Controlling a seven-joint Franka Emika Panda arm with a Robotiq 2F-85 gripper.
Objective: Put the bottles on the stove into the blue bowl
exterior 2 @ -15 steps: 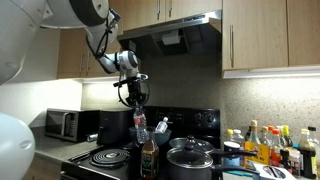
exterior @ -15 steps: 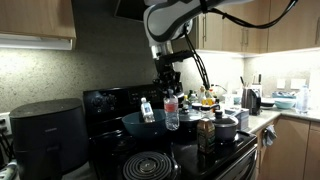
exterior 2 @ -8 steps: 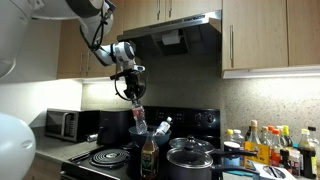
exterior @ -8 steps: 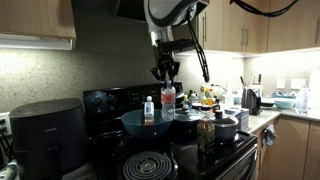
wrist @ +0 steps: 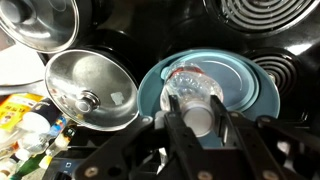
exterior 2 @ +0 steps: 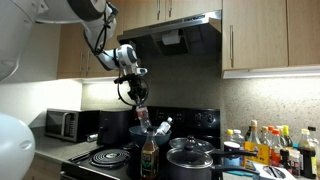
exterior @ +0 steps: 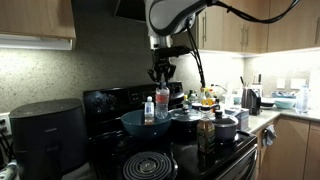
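Note:
The bottle hangs upright over the blue bowl. My gripper should next lower the bottle down toward the blue bowl's open inside and release the white cap.
My gripper (wrist: 198,116) is shut on the white cap of a clear bottle (wrist: 195,88) with a red label. The bottle hangs upright over the blue bowl (wrist: 256,88). In both exterior views the gripper (exterior: 161,73) (exterior 2: 136,93) holds this bottle (exterior: 162,104) (exterior 2: 142,114) just above the bowl (exterior: 138,124) on the black stove (exterior: 150,164). A second clear bottle (exterior: 149,110) (exterior 2: 163,126) leans inside the bowl. A dark brown bottle (exterior: 206,132) (exterior 2: 148,155) stands at the stove's front.
A lidded pot (exterior: 225,127) (exterior 2: 190,160) sits beside the bowl, its shiny lid (wrist: 90,90) close to my fingers. An air fryer (exterior: 45,135), a microwave (exterior 2: 65,125) and several condiment bottles (exterior 2: 265,145) flank the stove. A range hood hangs overhead.
My gripper has carried the bottle a little up and sideways, over the blue bowl's side near the pot. It has stayed shut on the cap.

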